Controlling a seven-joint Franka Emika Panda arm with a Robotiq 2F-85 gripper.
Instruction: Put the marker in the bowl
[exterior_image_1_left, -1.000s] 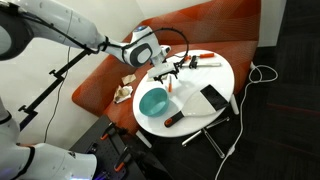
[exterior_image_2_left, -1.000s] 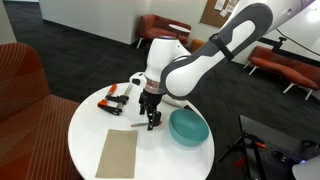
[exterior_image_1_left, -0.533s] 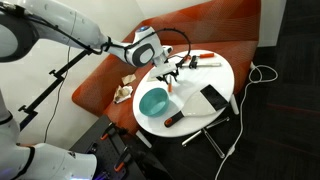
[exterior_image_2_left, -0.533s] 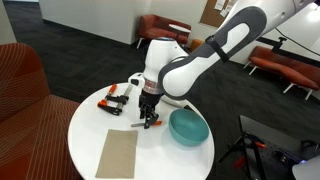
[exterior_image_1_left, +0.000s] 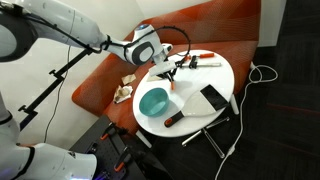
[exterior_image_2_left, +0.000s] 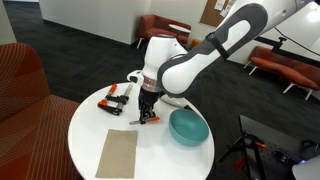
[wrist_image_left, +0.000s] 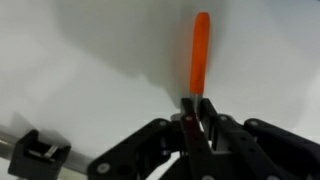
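I should lift the marker (wrist_image_left: 200, 52), as the teal bowl's rim is higher than the tabletop, then lower and release it in the bowl's open middle.
The teal bowl (exterior_image_1_left: 153, 101) (exterior_image_2_left: 188, 127) sits on the round white table (exterior_image_1_left: 222, 75) (exterior_image_2_left: 90, 125). Right beside it my gripper (exterior_image_1_left: 171, 77) (exterior_image_2_left: 148, 116) points down at the tabletop. An orange-and-grey marker (wrist_image_left: 200, 52) shows against the white surface in the wrist view, and its near end disappears between my fingertips. My gripper (wrist_image_left: 194, 116) is shut on that end, the jaws held slightly apart by it. In both exterior views the marker is visible, sticking out past the fingers.
A wide white tool with a black handle (exterior_image_1_left: 213, 98) lies near the bowl, and a tan flat sheet (exterior_image_2_left: 117, 153) lies at the table's front. An orange-and-black clamp (exterior_image_2_left: 113, 97) (exterior_image_1_left: 203, 59) rests at the table's far side. A black clamp part (wrist_image_left: 38, 152) shows at the wrist view's lower left. A red couch (exterior_image_1_left: 200, 25) stands behind.
The jaws went from wide open to shut on the marker's end. The arm barely moved.
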